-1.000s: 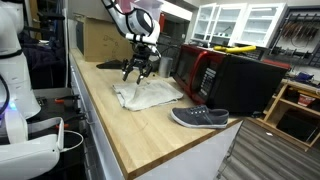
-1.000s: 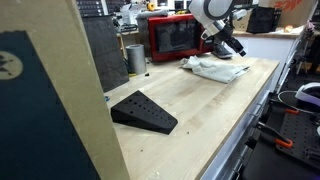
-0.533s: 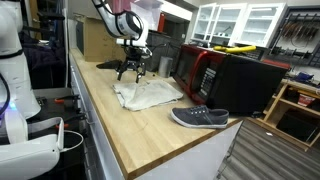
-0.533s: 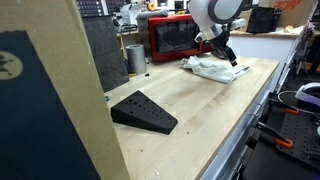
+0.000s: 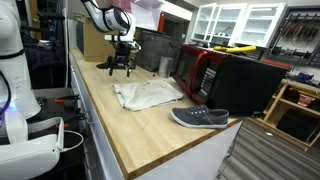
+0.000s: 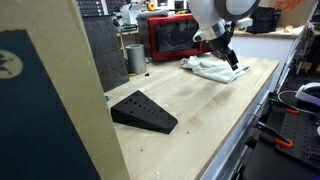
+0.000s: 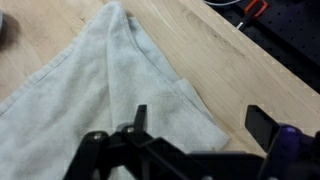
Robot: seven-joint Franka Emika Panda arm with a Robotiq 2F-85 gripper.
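Observation:
My open gripper moves down with a turn next and closes its fingers on the cloth's corner [image 5: 119, 87] [image 7: 207, 134], since that corner lies below the two spread fingers.
A crumpled pale grey cloth [image 5: 148, 94] lies flat on the wooden table [image 5: 120, 125]; it also shows as the cloth [image 6: 210, 68] in front of the microwave. My gripper [image 5: 121, 64] hangs open above the table just past the cloth's far end. In the wrist view the gripper [image 7: 200, 120] hovers over a corner of the cloth [image 7: 90, 80], its two black fingers [image 7: 260, 122] spread wide with nothing between them. It sits lifted off the cloth, not touching it.
A grey slip-on shoe [image 5: 200, 117] lies near the table's front corner. A red microwave [image 5: 195, 70] and a black box stand behind the cloth. A black wedge [image 6: 145, 110] and a metal cup [image 6: 135, 58] sit further along the table. A cardboard box [image 5: 100, 40] stands at the back.
The jaws have stayed wide open. The arm has sunk slightly and swung away toward the far end of the table. The cloth stays where it lay.

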